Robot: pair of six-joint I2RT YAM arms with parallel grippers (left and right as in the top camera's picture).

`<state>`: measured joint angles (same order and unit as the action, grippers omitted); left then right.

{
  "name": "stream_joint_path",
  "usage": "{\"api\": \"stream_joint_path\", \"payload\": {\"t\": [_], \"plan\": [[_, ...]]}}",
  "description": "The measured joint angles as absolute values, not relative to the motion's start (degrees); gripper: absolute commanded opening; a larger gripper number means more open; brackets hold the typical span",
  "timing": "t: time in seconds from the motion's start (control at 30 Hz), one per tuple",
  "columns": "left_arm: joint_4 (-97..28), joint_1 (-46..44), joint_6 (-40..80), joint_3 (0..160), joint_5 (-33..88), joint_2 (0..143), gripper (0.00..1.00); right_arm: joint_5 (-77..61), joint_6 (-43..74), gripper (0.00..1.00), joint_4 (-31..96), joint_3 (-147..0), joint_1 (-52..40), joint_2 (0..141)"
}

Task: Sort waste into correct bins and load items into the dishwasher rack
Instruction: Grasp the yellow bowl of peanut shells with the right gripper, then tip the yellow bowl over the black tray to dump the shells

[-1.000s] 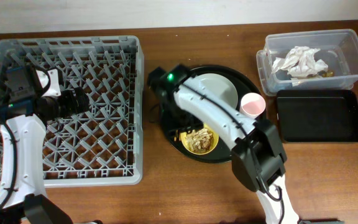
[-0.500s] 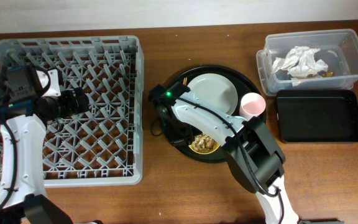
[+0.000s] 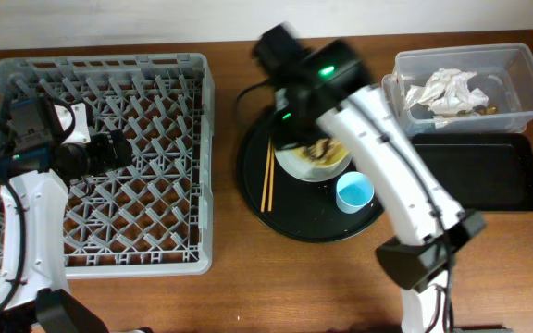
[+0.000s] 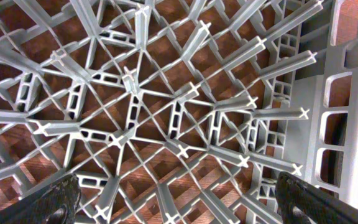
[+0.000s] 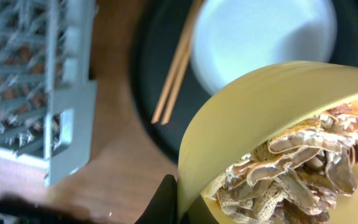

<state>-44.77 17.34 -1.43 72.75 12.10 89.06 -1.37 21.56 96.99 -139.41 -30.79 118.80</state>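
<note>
My right gripper tips the bowl (image 3: 320, 151) over the flat black tray next, since scraps fill it, then lowers and releases it between the chopsticks and light blue cup.
My right gripper (image 5: 179, 202) is shut on the rim of the small yellow bowl (image 5: 260, 112), which is full of tan-brown food scraps (image 5: 291, 168). The bowl (image 3: 320, 151) hangs over the pale grey plate (image 3: 296, 166) on the round black tray (image 3: 285, 217). Brown chopsticks (image 3: 268, 176) and a light blue cup (image 3: 354, 191) lie on that tray. My left gripper (image 4: 182, 205) is open above the grey dishwasher rack (image 4: 166, 112), with nothing between its fingers. The clear tub (image 3: 516, 65) holds white napkins (image 3: 447, 91). The flat black tray (image 3: 475, 171) lies in front of it.
The rack (image 3: 155, 83) fills the left of the table. Its right wall stands close to the round tray's left edge. Bare wooden table shows along the front. The right arm reaches across the tray's back half, near the tub's left wall.
The right gripper shut on the yellow bowl's rim and lifted it from the tray's front to above the plate. The arm swung up and back. The left arm has not moved.
</note>
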Motion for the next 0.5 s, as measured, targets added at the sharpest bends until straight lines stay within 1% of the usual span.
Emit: {"api": "stream_joint_path", "payload": {"t": [0.03,0.13,0.27,0.33,0.4,0.5], "plan": [[-44.8,17.3,-1.4,72.8,12.1,89.1,0.99,-1.4,20.3,0.04,97.0,-139.4,-26.3,118.0],[-44.8,17.3,-1.4,72.8,12.1,89.1,0.99,-3.1,16.3,0.04,97.0,-139.4,-18.1,117.5],[-44.8,17.3,-1.4,72.8,12.1,89.1,0.99,-9.9,9.2,0.04,96.9,-137.1,-3.6,117.0],[-44.8,17.3,-1.4,72.8,12.1,89.1,0.99,-12.1,4.9,0.04,97.0,-130.4,3.8,115.5],[-44.8,17.3,-1.4,72.8,12.1,89.1,0.99,-13.6,0.8,0.04,97.0,-124.4,8.1,114.2],[-44.9,17.3,-1.4,72.8,12.1,89.1,0.99,-20.8,-12.5,0.04,93.7,-114.2,18.5,113.8]]}}
